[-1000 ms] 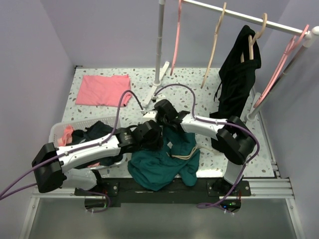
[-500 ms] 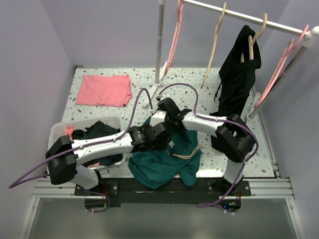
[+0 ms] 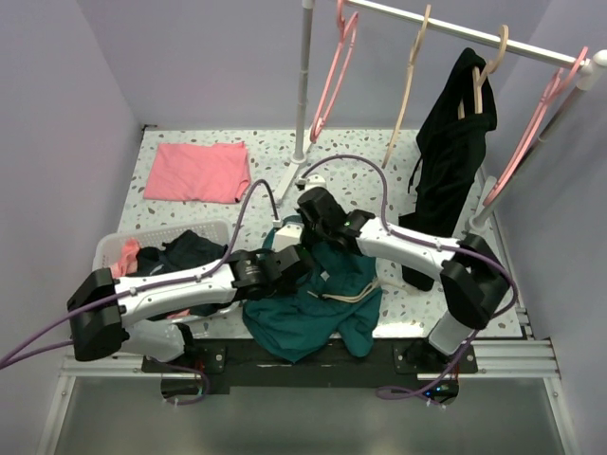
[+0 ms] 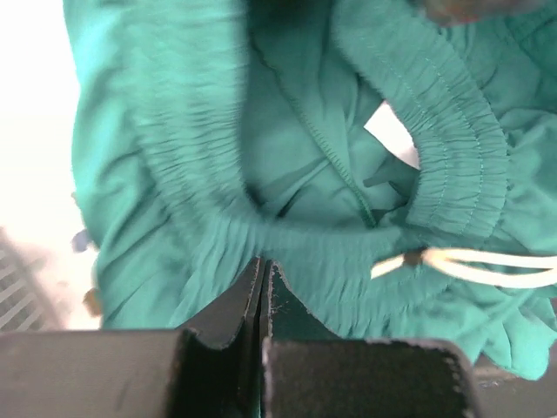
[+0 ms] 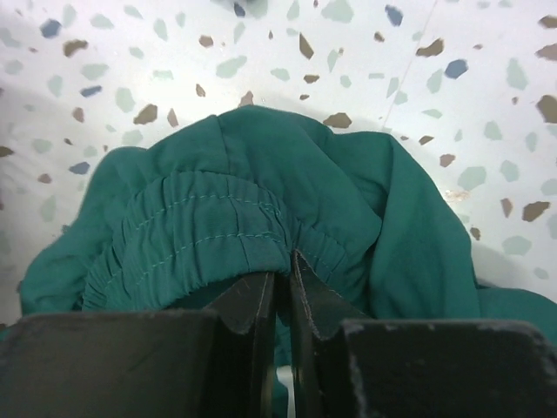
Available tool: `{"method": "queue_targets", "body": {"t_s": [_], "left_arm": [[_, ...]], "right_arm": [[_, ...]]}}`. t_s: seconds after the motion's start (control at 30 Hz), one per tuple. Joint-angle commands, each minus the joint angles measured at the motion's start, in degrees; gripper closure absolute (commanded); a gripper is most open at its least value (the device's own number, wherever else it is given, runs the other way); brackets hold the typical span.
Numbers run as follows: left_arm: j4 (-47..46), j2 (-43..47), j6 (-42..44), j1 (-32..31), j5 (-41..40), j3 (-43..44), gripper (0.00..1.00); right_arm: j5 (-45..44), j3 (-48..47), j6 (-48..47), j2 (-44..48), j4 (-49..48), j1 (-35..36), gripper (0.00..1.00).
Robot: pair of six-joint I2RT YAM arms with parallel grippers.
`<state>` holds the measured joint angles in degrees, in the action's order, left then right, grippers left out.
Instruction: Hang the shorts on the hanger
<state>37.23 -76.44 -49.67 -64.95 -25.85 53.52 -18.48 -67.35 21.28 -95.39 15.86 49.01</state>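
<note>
My right gripper rises next, then stays well above the tabletop beside the black garment and releases the fabric, with the waistband now bunched between both grippers.
The teal-green shorts lie bunched at the table's near edge, their cream drawstring on top. My left gripper is shut on the gathered waistband; the fingers meet with a thin fold of fabric between them. From the far side, my right gripper is shut on another part of the waistband, pinched at the fingertips. The drawstring shows at the right of the left wrist view. The salmon-pink hanger hangs on the rail at the back, apart from both grippers.
A white basket with dark and pink clothes stands at the near left. A flat pink cloth lies at the back left. The rail's pole, a tan hanger, a black garment and another pink hanger fill the back right.
Both grippers have closed onto the shorts' waistband. The left arm has shifted along the near edge, and the pink hanger on the rail has swung.
</note>
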Motion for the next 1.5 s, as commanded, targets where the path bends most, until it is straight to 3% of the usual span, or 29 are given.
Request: {"method": "queue_targets", "body": {"t_s": [0.0, 0.1, 0.23, 0.33, 0.4, 0.43, 0.5, 0.57, 0.63, 0.73, 0.93, 1.07, 1.17, 1.27, 1.47], "left_arm": [[7.7, 6.2, -4.6, 0.2, -7.6, 2.1, 1.00], [12.7, 10.7, -6.0, 0.8, -13.0, 5.5, 1.00], [14.1, 16.8, -1.7, 3.2, -16.7, 9.6, 1.00], [6.6, 18.0, 6.7, 4.5, -11.5, 11.3, 1.00], [4.3, 16.2, 7.3, 4.6, -8.4, 12.3, 0.98], [4.0, 12.8, 6.6, 4.5, -7.5, 12.7, 0.81], [1.8, 9.6, 5.9, 2.7, -4.3, 13.3, 0.72], [-0.1, 5.7, 3.7, 0.4, -4.7, 13.6, 0.48], [-1.5, 1.9, 2.1, -2.1, -5.7, 14.5, 0.33], [-0.5, -1.9, 1.3, -3.5, -8.3, 16.3, 0.24], [0.0, -5.9, 0.9, -4.3, -8.8, 16.6, 0.18], [-0.7, -8.4, 0.3, -4.4, -9.3, 15.7, 0.18], [-1.2, -9.1, 0.0, -4.9, -8.3, 15.0, 0.24], [-0.2, -7.8, -1.0, -5.8, -8.2, 13.5, 0.35], [1.5, -2.0, -3.9, -7.8, -5.5, 8.5, 0.72]], "right_arm": [[-3.6, -1.6, 1.2, 6.2, 3.2, -0.4, 0.91], [-4.2, -2.3, 1.1, 9.8, 5.7, -0.3, 0.95], [-5.3, -5.3, 1.0, 15.1, 8.7, -0.3, 0.99], [-6.8, -8.1, 0.3, 16.6, 11.1, -0.4, 1.00], [-7.6, -9.6, 0.2, 15.9, 12.5, -0.3, 1.00], [-7.6, -10.5, 0.3, 15.5, 13.5, -0.4, 1.00], [-7.4, -10.8, 0.6, 14.8, 14.1, -0.3, 1.00], [-8.1, -11.1, 1.0, 14.5, 14.8, -0.1, 1.00], [-8.5, -11.7, 1.1, 14.7, 15.5, 0.0, 1.00], [-8.9, -12.5, 0.6, 15.0, 16.5, 0.0, 1.00], [-8.3, -12.5, 0.4, 15.2, 16.8, -0.1, 1.00], [-7.5, -11.7, 0.9, 15.5, 16.2, 0.0, 1.00], [-8.7, -11.5, 0.8, 15.5, 16.4, 0.0, 1.00], [-9.6, -11.3, 0.5, 15.5, 17.2, -0.1, 1.00], [-11.4, -11.2, 0.2, 15.3, 17.7, 0.0, 1.00]]}}
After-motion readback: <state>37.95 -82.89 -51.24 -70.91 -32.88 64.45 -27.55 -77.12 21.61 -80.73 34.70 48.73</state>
